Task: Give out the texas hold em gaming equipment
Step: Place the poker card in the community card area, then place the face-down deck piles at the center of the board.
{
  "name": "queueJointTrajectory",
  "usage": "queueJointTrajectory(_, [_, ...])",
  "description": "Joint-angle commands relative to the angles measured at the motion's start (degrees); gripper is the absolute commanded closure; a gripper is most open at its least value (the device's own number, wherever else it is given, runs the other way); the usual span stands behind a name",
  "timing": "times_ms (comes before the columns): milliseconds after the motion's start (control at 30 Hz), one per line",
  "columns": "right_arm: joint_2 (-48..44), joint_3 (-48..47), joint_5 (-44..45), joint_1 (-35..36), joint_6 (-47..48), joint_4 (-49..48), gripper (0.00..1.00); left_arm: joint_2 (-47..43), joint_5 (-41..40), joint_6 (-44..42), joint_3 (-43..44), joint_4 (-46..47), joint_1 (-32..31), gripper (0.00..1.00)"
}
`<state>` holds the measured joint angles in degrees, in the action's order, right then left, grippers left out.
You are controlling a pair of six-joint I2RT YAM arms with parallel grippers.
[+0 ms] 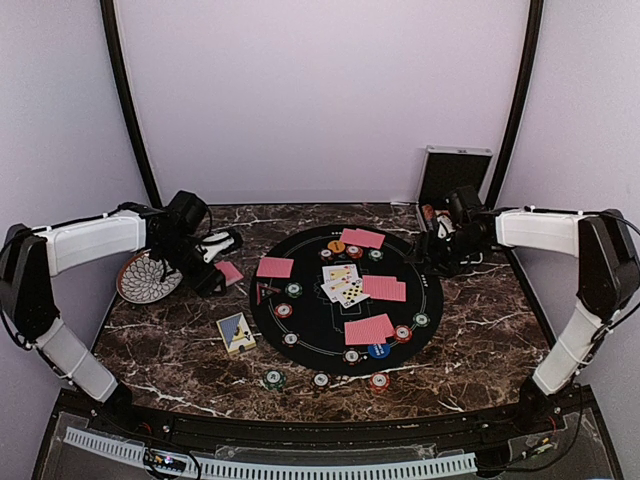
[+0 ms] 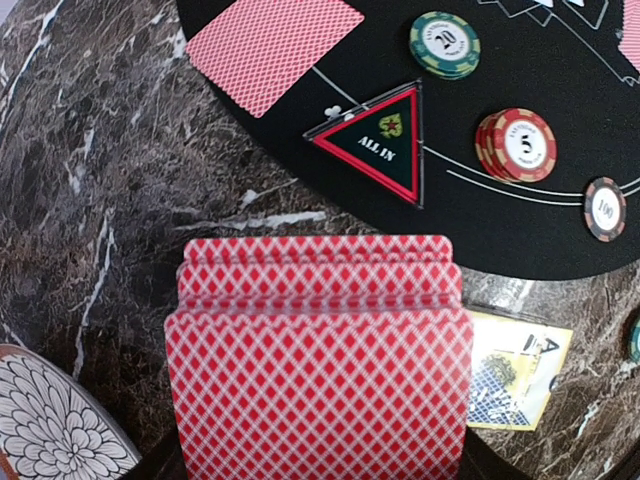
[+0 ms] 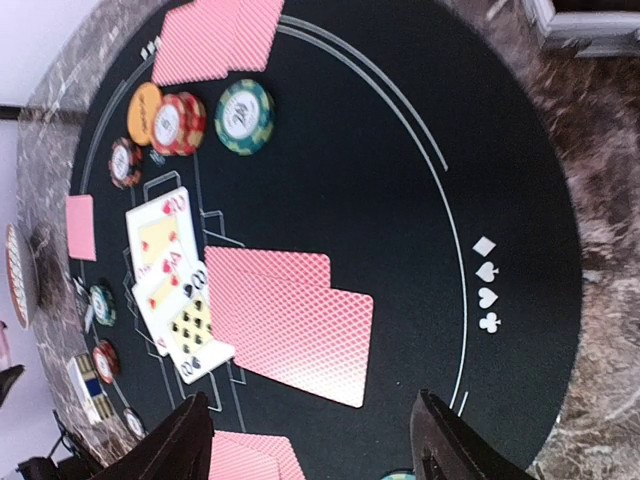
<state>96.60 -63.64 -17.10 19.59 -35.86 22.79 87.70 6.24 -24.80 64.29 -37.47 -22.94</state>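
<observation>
The left gripper next draws back and lowers there to release the deck, since the marble beside the card box, away from the mat (image 1: 310,335), lies bare.
My left gripper (image 1: 216,262) hovers over the marble left of the black round mat (image 1: 310,335), shut on a deck of red-backed cards (image 2: 315,360) that hides its fingers in the left wrist view. Face-down pairs lie on the mat at the far side (image 1: 362,238), left (image 1: 275,267), right (image 1: 384,288) and near side (image 1: 369,329). Face-up cards (image 1: 343,284) sit in the centre. Poker chips (image 3: 245,115) ring the mat. My right gripper (image 3: 315,447) hangs open above the mat's right edge (image 1: 432,252), with nothing between its fingers, just short of the right pair (image 3: 300,325).
A patterned plate (image 1: 148,277) sits at far left under my left arm. A silver case (image 1: 452,175) stands open at the back right. A card box (image 1: 236,333) lies left of the mat, and three chips (image 1: 321,380) rest on the marble near the front edge. A triangular all-in marker (image 2: 380,145) lies on the mat.
</observation>
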Motion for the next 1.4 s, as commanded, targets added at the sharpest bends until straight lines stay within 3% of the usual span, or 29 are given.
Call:
queueJointTrajectory(0, [-3.9,-1.2,2.8,0.8,-1.1,0.2,0.31,0.8,-3.3,5.1,-1.8,3.3,0.9,1.00])
queueJointTrajectory(467, [-4.3,-2.1,2.2,2.3,-1.8,1.0,0.29,-7.2,-5.6,-1.5,-18.0,10.7,3.7,1.00])
queueJointTrajectory(700, [-4.6,-2.8,2.1,2.7,-1.5,2.1,0.28,-11.8,-1.6,-5.7,-21.2,7.9,7.0,1.00])
queueJointTrajectory(933, [-5.1,-2.0,1.9,2.8,-1.5,2.3,0.28,-17.2,4.8,-17.1,-26.3,2.4,7.0,1.00])
queueJointTrajectory(1100, [-5.4,-2.1,1.8,2.8,-1.5,2.3,0.28,-16.6,6.7,-22.2,-28.1,0.5,7.0,1.00])
queueJointTrajectory(1367, [-6.2,-2.3,1.6,2.8,-1.8,2.6,0.28,-10.5,8.9,-22.6,-28.0,2.8,7.0,1.00])
